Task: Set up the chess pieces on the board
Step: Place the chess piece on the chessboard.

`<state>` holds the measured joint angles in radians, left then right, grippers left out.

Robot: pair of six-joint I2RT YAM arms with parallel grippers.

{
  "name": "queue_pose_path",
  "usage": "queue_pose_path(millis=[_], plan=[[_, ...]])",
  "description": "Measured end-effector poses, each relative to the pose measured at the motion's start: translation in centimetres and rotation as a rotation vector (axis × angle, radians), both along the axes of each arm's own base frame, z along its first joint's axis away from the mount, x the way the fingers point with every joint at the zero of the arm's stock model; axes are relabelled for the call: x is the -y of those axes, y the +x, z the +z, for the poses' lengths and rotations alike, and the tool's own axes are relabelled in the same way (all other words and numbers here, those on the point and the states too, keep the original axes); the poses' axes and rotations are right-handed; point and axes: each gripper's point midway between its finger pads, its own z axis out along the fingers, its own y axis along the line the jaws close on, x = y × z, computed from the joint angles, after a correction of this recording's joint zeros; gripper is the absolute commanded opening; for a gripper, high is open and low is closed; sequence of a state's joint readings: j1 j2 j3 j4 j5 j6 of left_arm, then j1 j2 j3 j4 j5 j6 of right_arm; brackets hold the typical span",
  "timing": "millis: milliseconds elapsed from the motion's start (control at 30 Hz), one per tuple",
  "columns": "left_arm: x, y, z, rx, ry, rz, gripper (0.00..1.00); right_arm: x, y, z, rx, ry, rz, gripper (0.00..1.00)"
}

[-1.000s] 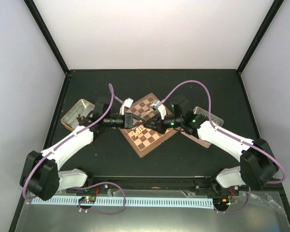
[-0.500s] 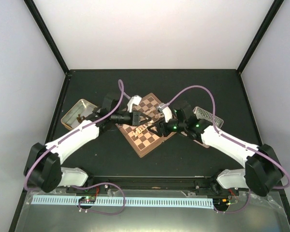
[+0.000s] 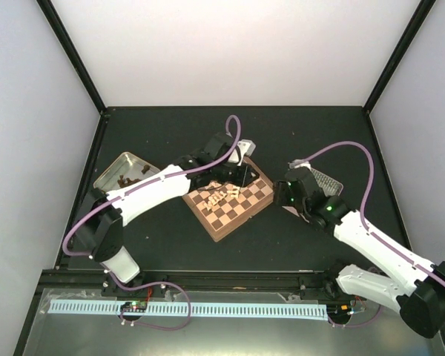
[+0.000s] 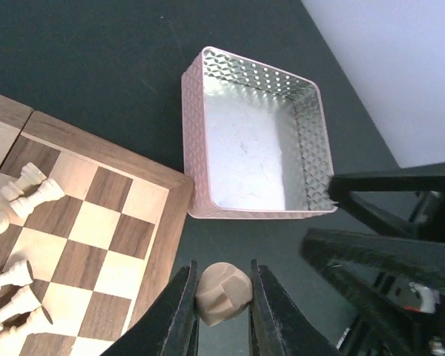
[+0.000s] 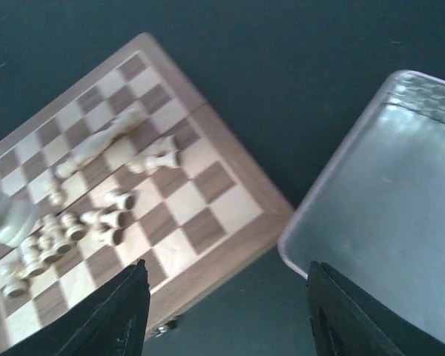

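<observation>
The cream piece in my left gripper goes down onto the board's corner square (image 4: 145, 200) by the pink-sided tin (image 4: 256, 156) next for release, as that square is empty.
The board (image 3: 241, 208) lies tilted mid-table, with several cream chess pieces (image 3: 221, 196) lying in a loose cluster on it. My left gripper (image 3: 242, 169) reaches toward the board's right corner and is shut on one cream piece (image 4: 222, 294). That piece hangs over the right part of the board, short of the rim (image 4: 163, 245), with an empty pink-sided tin (image 4: 256, 156) beyond. My right gripper (image 5: 226, 304) stands wide open and empty, off the board's right edge (image 5: 230, 245). Toppled pieces (image 5: 96, 222) show on the squares there.
A metal tin (image 3: 122, 172) holding dark pieces sits left of the board. The second tin (image 3: 322, 180) sits to the right, partly under my right arm (image 3: 356, 230). Black frame posts rise at the table's back corners.
The grippers were together over the board's middle. My right gripper has opened and drawn back to the right. My left arm has swung right, toward the board's right corner, with a piece in it.
</observation>
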<state>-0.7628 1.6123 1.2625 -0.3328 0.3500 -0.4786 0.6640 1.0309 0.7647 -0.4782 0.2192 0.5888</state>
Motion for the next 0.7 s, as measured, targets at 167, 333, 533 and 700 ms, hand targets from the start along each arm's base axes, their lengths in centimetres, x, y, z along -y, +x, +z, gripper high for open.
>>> queue_pose_path(millis=[167,333,533,700], plan=[[1.2,0.6,-2.0,-0.006,0.072,0.062,0.01,3.1,-0.7,-0.2,0.008,0.007,-0.161,0.59],[2.5,0.3,-7.0,-0.053,0.188,0.074,0.01,4.7,-1.3,-0.9,0.002,0.009,-0.25,0.59],[4.4,1.2,-10.3,-0.054,0.267,0.085,0.02,6.5,-1.9,-1.0,0.036,0.041,-0.339,0.59],[5.0,2.6,-11.6,-0.032,0.304,0.108,0.02,6.8,-2.1,-1.0,0.056,0.064,-0.353,0.59]])
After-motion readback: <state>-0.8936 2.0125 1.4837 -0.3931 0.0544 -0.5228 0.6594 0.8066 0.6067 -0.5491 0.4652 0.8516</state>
